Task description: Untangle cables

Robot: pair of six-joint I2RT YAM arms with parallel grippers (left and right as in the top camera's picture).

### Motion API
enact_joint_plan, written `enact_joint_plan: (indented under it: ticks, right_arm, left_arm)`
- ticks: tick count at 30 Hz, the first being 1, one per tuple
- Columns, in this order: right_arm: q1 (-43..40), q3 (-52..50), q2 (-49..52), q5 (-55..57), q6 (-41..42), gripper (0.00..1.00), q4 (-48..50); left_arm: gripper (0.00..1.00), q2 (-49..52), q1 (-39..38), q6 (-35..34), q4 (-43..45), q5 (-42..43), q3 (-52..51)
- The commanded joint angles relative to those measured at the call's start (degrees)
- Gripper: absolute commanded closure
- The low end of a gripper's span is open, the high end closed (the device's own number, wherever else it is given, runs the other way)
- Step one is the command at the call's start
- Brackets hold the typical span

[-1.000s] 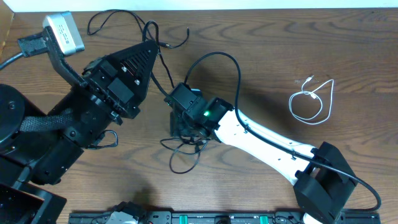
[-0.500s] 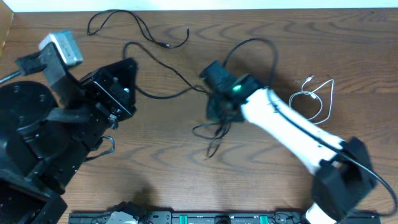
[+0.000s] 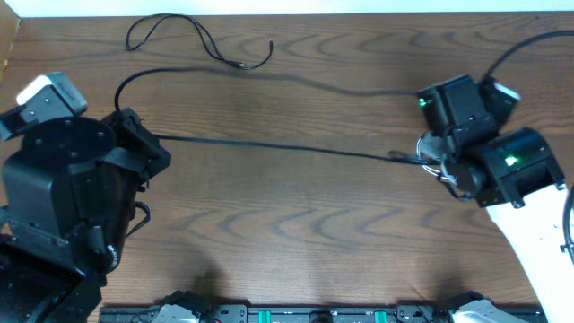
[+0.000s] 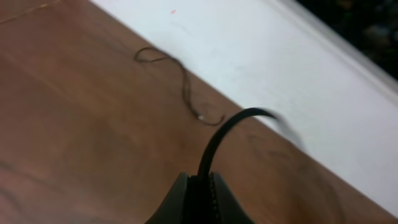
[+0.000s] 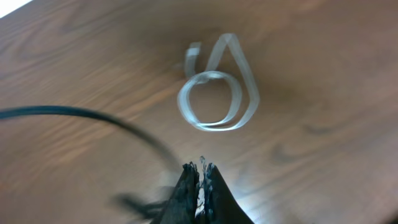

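Note:
My right gripper moves to the right in the overhead view, beside the white coil [image 3: 430, 168], next and releases the long black cable [image 3: 287, 148], as my left gripper holds it.
A long black cable [image 3: 287, 148] runs in two strands across the table between my two grippers. My left gripper [image 3: 154, 139] at the left is shut on one end of it; the left wrist view shows the cable [image 4: 214, 140] rising out of the closed left gripper [image 4: 202, 182]. My right gripper [image 3: 429, 161] at the right is shut on the other end [image 5: 81, 115], with the right gripper [image 5: 200, 169] closed. The white cable [image 5: 217, 99] lies in a small coil just beyond it, mostly hidden under the arm in the overhead view. A shorter black cable [image 3: 202, 40] lies loose at the back.
The table's far edge [image 3: 359, 13] meets a white surface [image 4: 280, 56] close behind the shorter black cable [image 4: 183, 87]. The left arm's bulky body [image 3: 63, 206] fills the front left. A black rail [image 3: 296, 314] runs along the front edge.
My right gripper closed in the tangle at the middle and swept right to above the white coil. The left arm drew back left. The black tangle pulled out into two long strands.

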Motion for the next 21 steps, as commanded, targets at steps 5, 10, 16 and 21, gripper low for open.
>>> enact_joint_plan:
  ticks: [5,10,16,21]
  right_arm:
    - [-11.4,-0.1,1.7,8.0,3.9,0.97,-2.4]
    - [-14.3,-0.1,1.7,6.2,3.8,0.91,-2.5]
    - [-16.0,-0.1,1.7,3.0,3.8,0.79,-2.5]
    - [-15.8,-0.1,1.7,-24.6,-11.1,0.82,5.6]
  left_arm:
    - [0.93,-0.1,0.7,-5.0,-5.3,-22.3,0.5]
    - [0.92,-0.1,1.9,-5.0,-5.5,-24.4,0.5]
    - [0.93,0.0,4.9,-5.0,-5.6,-21.9,0.5]
    - [0.92,1.9,4.9,1.2,-0.2,-2.8,0.5]
